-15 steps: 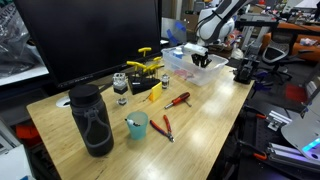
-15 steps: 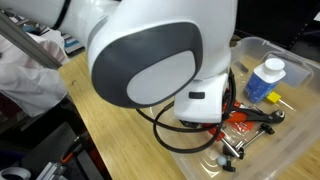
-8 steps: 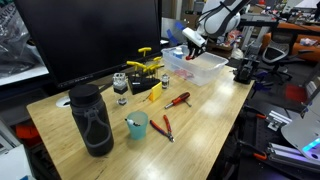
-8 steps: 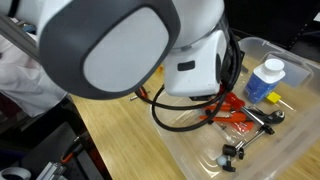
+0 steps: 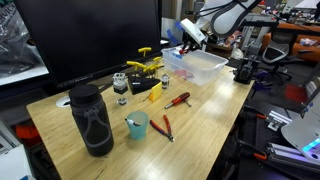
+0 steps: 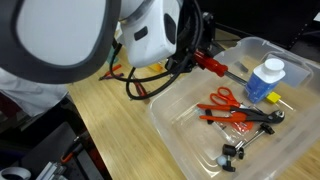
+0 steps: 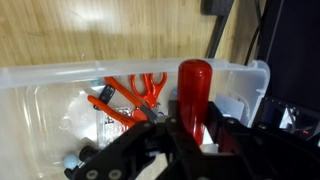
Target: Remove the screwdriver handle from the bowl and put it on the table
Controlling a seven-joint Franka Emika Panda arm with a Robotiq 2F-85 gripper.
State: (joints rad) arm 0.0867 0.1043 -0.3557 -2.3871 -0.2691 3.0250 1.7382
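Observation:
My gripper is to move away from the clear plastic bin next, and down to the bare tabletop [image 5: 186, 122] right by the red screwdriver, near the red pliers, since that patch is clear.
My gripper [image 5: 190, 35] is shut on the red screwdriver handle [image 7: 193, 88] and holds it in the air above the edge of the clear plastic bowl [image 5: 203, 68]. In an exterior view the red handle [image 6: 206, 62] sticks out of the gripper [image 6: 192, 55] over the bowl's rim [image 6: 163, 118], with its metal shaft pointing over the bowl. In the wrist view the jaws [image 7: 190, 135] clamp the handle's lower part, with the bowl [image 7: 60, 76] below. The wooden table [image 5: 205, 120] lies beneath.
Orange scissors [image 6: 225, 97], a blue bottle with a white cap [image 6: 266, 78] and small metal parts lie in the bowl. On the table stand a black bottle [image 5: 90, 120], a teal cup [image 5: 137, 125], another red screwdriver [image 5: 177, 99], red pliers [image 5: 165, 128], and yellow T-handle hex keys [image 5: 147, 68].
My gripper has risen out of the bowl with the red handle in it and moved toward the bowl's edge on the monitor side.

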